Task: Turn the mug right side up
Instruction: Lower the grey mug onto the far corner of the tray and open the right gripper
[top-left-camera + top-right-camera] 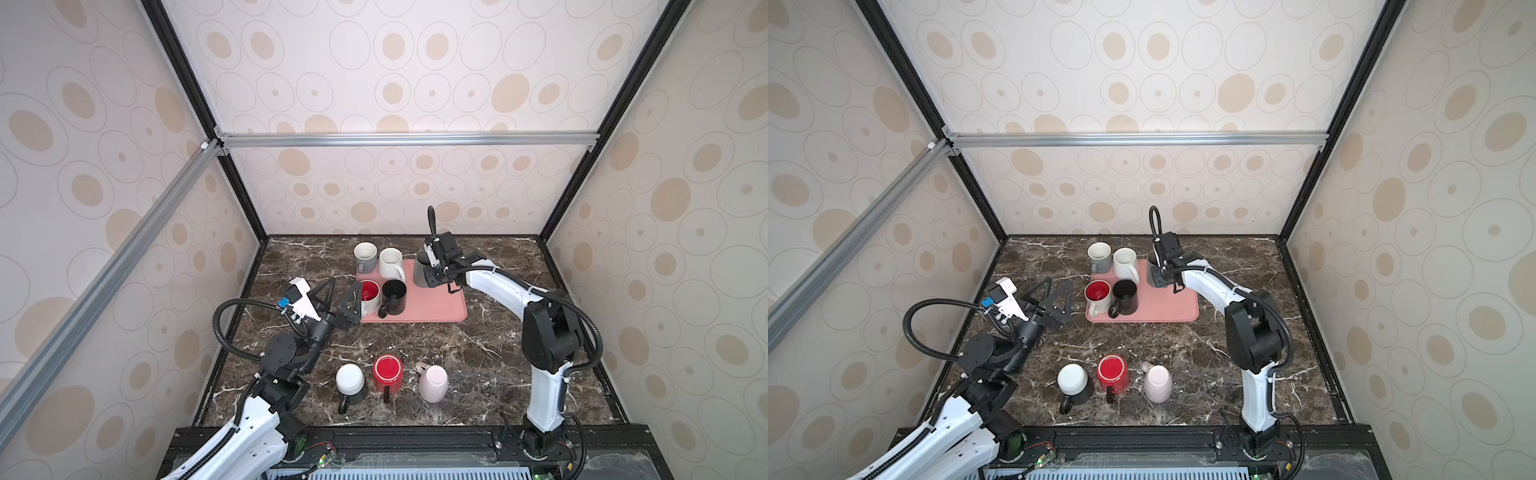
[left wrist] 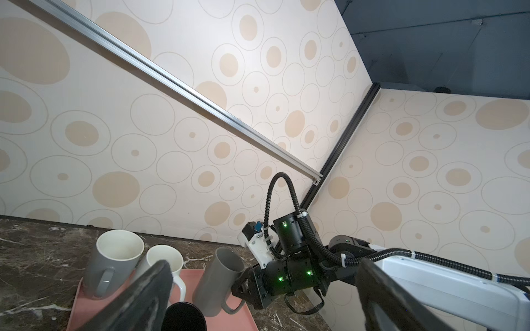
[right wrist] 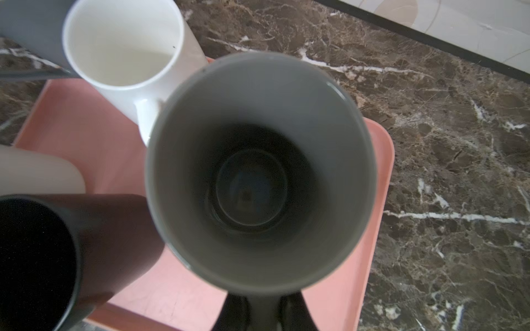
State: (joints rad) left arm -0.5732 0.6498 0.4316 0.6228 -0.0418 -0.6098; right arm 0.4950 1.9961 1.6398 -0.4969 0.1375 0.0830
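The right gripper moves outward and down to the bare tray beside the white mug next and releases the mug there, since that tray lies below and outward.
A tall grey mug is mouth up over the back right part of the pink tray. My right gripper is shut on its handle. The right wrist view looks straight down into the mug, with the right gripper clamped on the handle below the rim. In the left wrist view the mug leans slightly; whether its base touches the tray I cannot tell. My left gripper stands open, empty, left of the tray.
The tray also holds a grey mug, a white mug, a red-lined mug and a black mug, all mouth up. Near the front edge three mugs stand upside down: dark, red, pink.
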